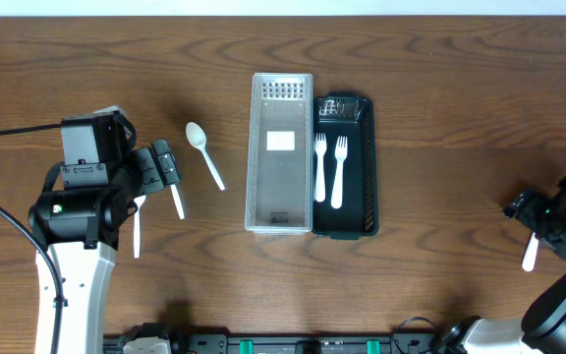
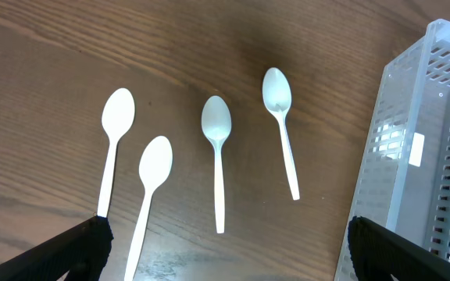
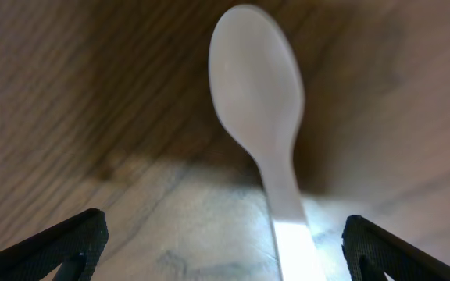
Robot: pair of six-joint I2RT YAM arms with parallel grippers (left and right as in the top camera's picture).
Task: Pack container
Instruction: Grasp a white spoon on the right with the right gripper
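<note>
My right gripper moves down and slightly outward onto the spoon's narrow neck [image 3: 271, 162] next, since the handle already runs between its open fingers toward the wide bowl.
Several white plastic spoons lie on the wooden table; the left wrist view shows them side by side, among them one at the far left [image 2: 116, 148], one in the middle [image 2: 217, 156] and one nearest the clear container [image 2: 281, 129]. My left gripper [image 2: 225, 261] is open and empty above their handles [image 1: 165, 167]. A clear perforated container [image 1: 281, 152] lies beside a black container [image 1: 367, 167] holding two white forks [image 1: 329, 169]. My right gripper [image 3: 225, 254] is open, low over another spoon [image 3: 264, 125] whose handle runs between the fingers; in the overhead view it is at the far right [image 1: 531, 214].
The clear container's wall [image 2: 420, 156] stands well below and to the right of my left gripper's right finger. The right spoon's handle [image 1: 530, 258] pokes out below the right gripper, near the table's right edge. One spoon [image 1: 204, 152] lies between the left gripper and the containers.
</note>
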